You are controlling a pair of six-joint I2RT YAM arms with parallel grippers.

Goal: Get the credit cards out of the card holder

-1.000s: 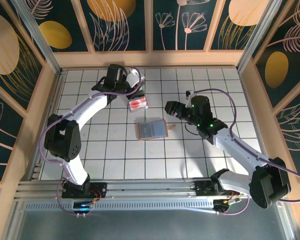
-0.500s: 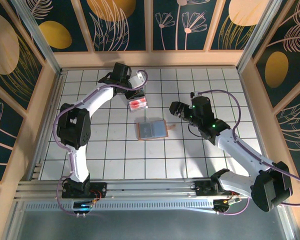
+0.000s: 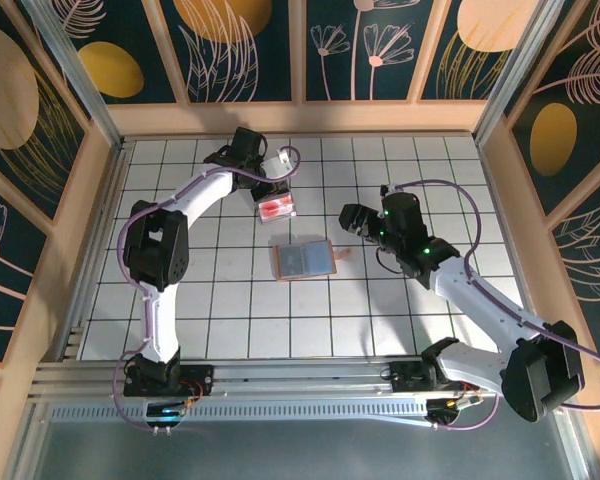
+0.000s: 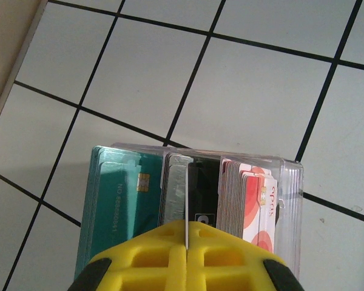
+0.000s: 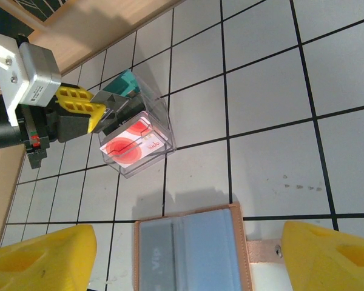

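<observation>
The silver card goes down edge-on from my left gripper into the dark middle slot (image 3: pixel 270 189) (image 4: pixel 204 189) between the teal and red-and-white cards next, for release. The slot lies below the gripper.
The card holder (image 3: pixel 304 260) lies open on the tiled floor, grey-blue inside up with a tan border. A grey card marked "Vip" (image 5: pixel 153 257) sits in its left pocket. My left gripper (image 4: pixel 187 235) is shut on a thin silver credit card (image 4: pixel 176 194) held edge-on. The card's far end reaches into the clear box (image 4: pixel 291 182), between the teal cards (image 4: pixel 118 200) and the red-and-white cards (image 4: pixel 255 200). My right gripper (image 5: pixel 185 251) hovers open over the card holder (image 5: pixel 197 254), one yellow finger on each side of it, holding nothing.
The clear box (image 3: pixel 276 208) stands a tile behind the card holder, with my left gripper (image 3: pixel 267 185) at its far side. Wooden walls ring the tiled floor; the back wall edge (image 4: pixel 6 54) is closest to the box.
The left arm's elbow has swung in toward the centre while its gripper stayed at the box. The right gripper has edged slightly to the right. Both grippers kept their states.
</observation>
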